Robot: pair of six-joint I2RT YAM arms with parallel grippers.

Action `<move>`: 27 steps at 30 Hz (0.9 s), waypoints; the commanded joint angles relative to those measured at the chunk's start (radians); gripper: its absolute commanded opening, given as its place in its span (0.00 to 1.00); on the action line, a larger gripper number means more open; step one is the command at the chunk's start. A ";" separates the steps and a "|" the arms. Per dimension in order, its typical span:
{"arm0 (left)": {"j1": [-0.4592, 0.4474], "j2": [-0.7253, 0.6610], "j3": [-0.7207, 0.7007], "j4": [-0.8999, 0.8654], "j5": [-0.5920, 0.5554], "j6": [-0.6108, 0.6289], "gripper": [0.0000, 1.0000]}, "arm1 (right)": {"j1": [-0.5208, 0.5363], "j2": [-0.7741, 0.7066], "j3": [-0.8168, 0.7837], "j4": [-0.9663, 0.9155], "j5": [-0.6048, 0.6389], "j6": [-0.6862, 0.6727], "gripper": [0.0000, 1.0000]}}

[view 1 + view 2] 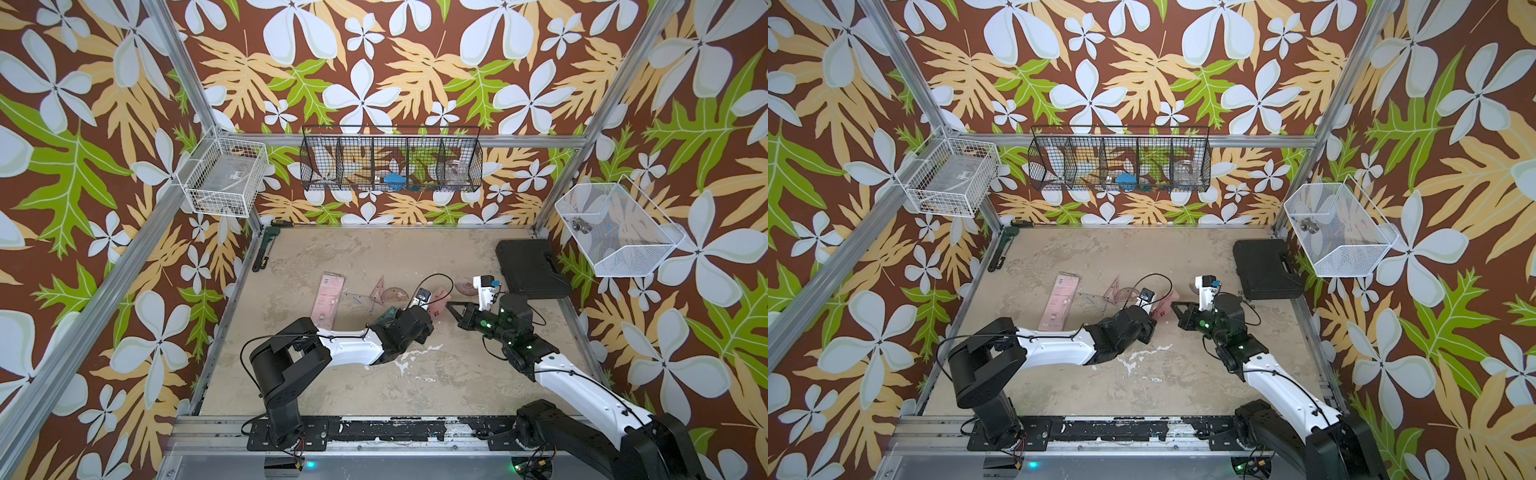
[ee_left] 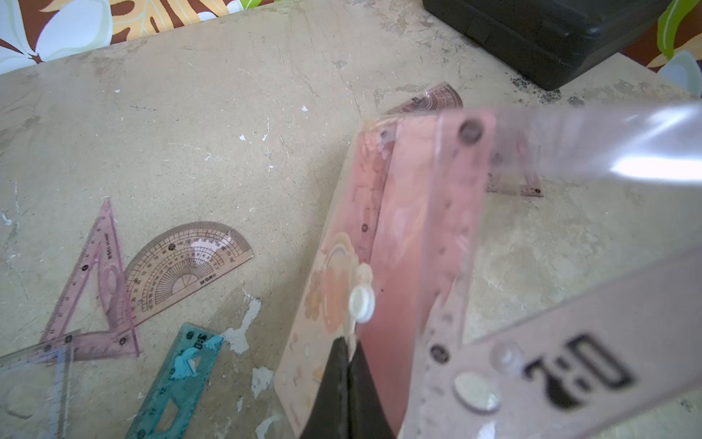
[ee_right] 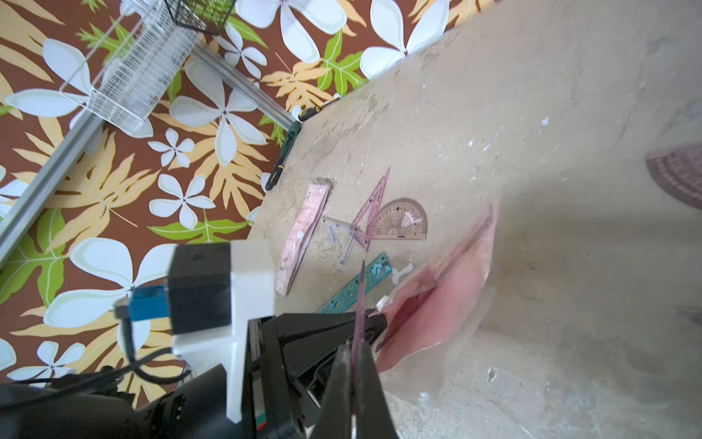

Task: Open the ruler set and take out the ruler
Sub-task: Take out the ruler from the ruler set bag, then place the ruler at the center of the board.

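Observation:
The right gripper comes from the pouch down to bare tabletop by the protractor (image 3: 614,248) nearest the black case next. That clear spot suits releasing the triangle.
The ruler set is a pink see-through pouch (image 2: 402,235) with a white snap button (image 2: 361,304), lifted off the table, its mouth gaping. My left gripper (image 2: 347,342) is shut on the pouch's edge just below the snap. My right gripper (image 3: 355,346) is shut on a thin pink set square (image 3: 360,300), seen edge-on in the right wrist view and blurred and close in the left wrist view (image 2: 569,342). The set square's far end lies at the pouch's mouth. In both top views the pouch (image 1: 440,302) (image 1: 1166,301) hangs between the two grippers (image 1: 451,306).
Loose on the table lie a pink set square (image 2: 102,289), a protractor (image 2: 182,266), a teal ruler (image 2: 178,376) and a second pink pouch (image 1: 330,299). Another protractor (image 1: 467,287) and a black case (image 1: 530,268) are at the back right. A wrench (image 1: 264,249) lies along the left edge.

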 commanded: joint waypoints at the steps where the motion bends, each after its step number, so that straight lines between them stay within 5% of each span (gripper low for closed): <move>1: 0.000 -0.002 0.000 -0.019 -0.018 0.001 0.00 | -0.051 -0.045 0.018 -0.034 -0.018 0.016 0.00; 9: 0.001 -0.018 -0.014 -0.021 -0.031 -0.013 0.00 | -0.220 -0.095 0.068 -0.127 -0.025 0.017 0.00; 15: 0.000 -0.035 -0.022 -0.033 -0.049 -0.025 0.00 | -0.380 -0.008 -0.046 0.028 -0.107 0.098 0.00; 27: -0.001 -0.062 -0.045 -0.019 -0.034 -0.030 0.00 | -0.368 0.372 -0.038 0.283 -0.176 0.075 0.00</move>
